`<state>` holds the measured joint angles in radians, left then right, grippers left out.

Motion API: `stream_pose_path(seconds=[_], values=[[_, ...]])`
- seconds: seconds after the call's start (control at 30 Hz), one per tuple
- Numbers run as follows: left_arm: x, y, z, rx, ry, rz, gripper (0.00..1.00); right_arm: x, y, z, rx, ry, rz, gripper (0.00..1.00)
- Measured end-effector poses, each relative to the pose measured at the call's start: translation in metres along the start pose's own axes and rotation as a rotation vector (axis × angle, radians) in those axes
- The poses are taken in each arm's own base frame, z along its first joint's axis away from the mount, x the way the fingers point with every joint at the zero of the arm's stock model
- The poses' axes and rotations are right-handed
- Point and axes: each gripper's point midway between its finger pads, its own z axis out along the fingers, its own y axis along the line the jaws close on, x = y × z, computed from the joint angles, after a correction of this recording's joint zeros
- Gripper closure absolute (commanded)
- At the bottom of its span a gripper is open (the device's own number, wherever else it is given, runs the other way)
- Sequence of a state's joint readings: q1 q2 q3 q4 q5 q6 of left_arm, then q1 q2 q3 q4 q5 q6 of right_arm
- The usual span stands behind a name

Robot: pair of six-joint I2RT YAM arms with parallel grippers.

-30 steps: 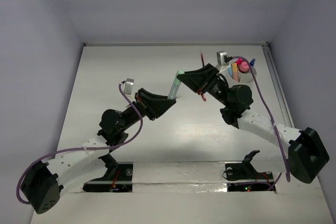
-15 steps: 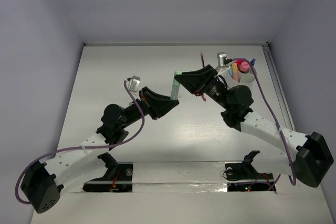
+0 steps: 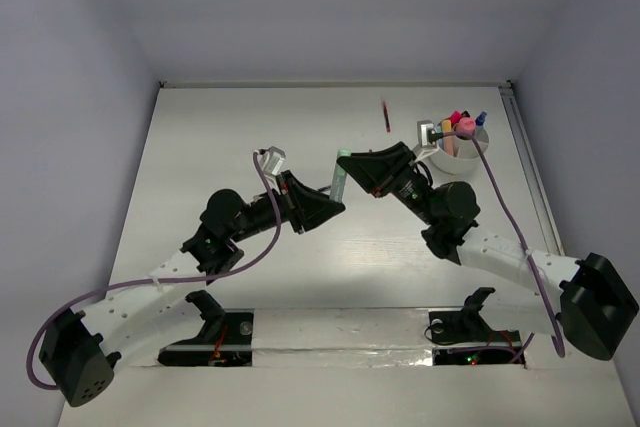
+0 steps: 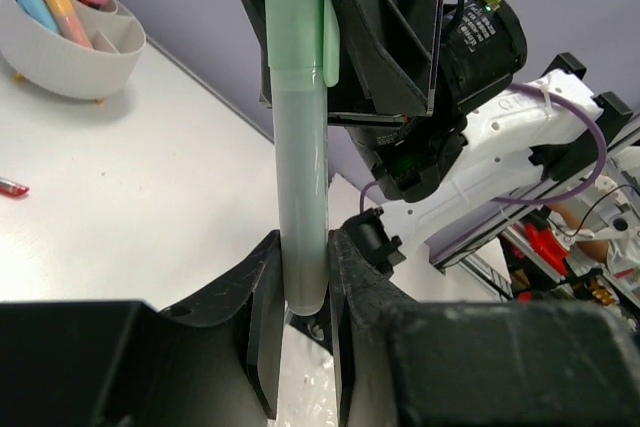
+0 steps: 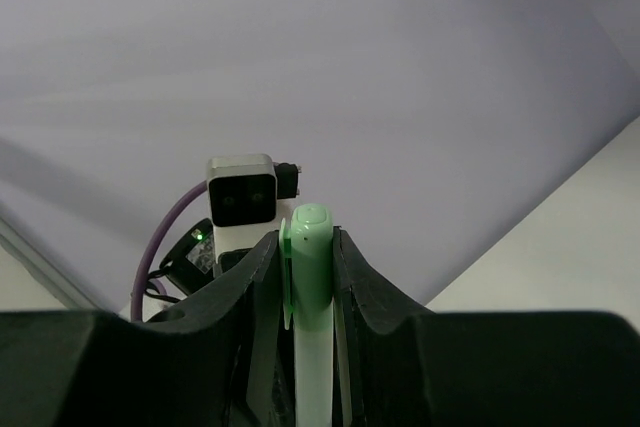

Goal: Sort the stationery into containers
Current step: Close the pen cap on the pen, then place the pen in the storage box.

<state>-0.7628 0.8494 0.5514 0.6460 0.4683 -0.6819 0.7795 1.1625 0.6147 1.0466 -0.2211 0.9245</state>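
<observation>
My right gripper will swing outward and to the right in the top view next while it lowers the marker [image 3: 340,175]. Then it will let go of it beside the cup's orange marker, because similar stationery stands there.
A pale-green marker [image 3: 340,175] hangs above the table's middle, held at both ends. My left gripper [image 3: 333,201] is shut on its barrel end [image 4: 300,177], the fingers [image 4: 262,287] pressed to both sides. My right gripper [image 3: 348,159] is shut on the cap end [image 5: 312,277], and its black body [image 4: 385,37] fills the top of the left wrist view. The white round cup [image 3: 471,148] stands at the far right with pink, orange, yellow and blue stationery upright in it [image 4: 70,59]. A thin red pen [image 3: 385,115] lies on the table to the left of the cup.
The left arm's wrist camera [image 5: 242,197] shows just behind the marker in the right wrist view. Purple cables [image 3: 505,209] loop beside both arms. White walls close the table at the back and sides.
Both arms have shifted with the marker between them, the left gripper moving right. The right gripper has drawn back toward the near side, uncovering the cup. The marker stands more upright.
</observation>
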Motion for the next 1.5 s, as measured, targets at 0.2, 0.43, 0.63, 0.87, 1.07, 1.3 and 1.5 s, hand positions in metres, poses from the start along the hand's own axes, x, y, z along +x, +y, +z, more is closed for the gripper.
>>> stream_pose_path(seconds=[0.2, 0.43, 0.63, 0.87, 1.07, 1.3, 1.5], values=[[0.006, 0.001, -0.001, -0.015, 0.041, -0.005, 1.0, 0.004, -0.006, -0.007, 0.023, -0.012, 0.018, 1.0], [0.003, -0.002, 0.0, -0.008, 0.047, 0.006, 0.95, -0.004, 0.002, -0.008, 0.017, -0.051, 0.014, 1.0], [-0.034, -0.006, 0.005, -0.034, -0.068, 0.076, 0.48, 0.008, 0.003, -0.003, 0.07, -0.002, -0.006, 1.0], [-0.088, -0.032, -0.024, -0.041, -0.288, 0.197, 0.14, 0.029, -0.053, 0.003, 0.267, 0.072, -0.051, 1.0], [-0.101, -0.046, -0.066, -0.072, -0.408, 0.279, 0.01, -0.025, -0.11, 0.01, 0.446, -0.034, -0.143, 1.0], [-0.072, 0.0, -0.079, -0.205, -0.408, 0.261, 0.01, -0.111, -0.173, -0.043, 0.784, -0.202, -0.392, 1.0], [-0.012, 0.059, -0.071, -0.312, -0.253, 0.205, 0.01, -0.182, -0.2, -0.109, 1.12, -0.344, -0.688, 1.0]])
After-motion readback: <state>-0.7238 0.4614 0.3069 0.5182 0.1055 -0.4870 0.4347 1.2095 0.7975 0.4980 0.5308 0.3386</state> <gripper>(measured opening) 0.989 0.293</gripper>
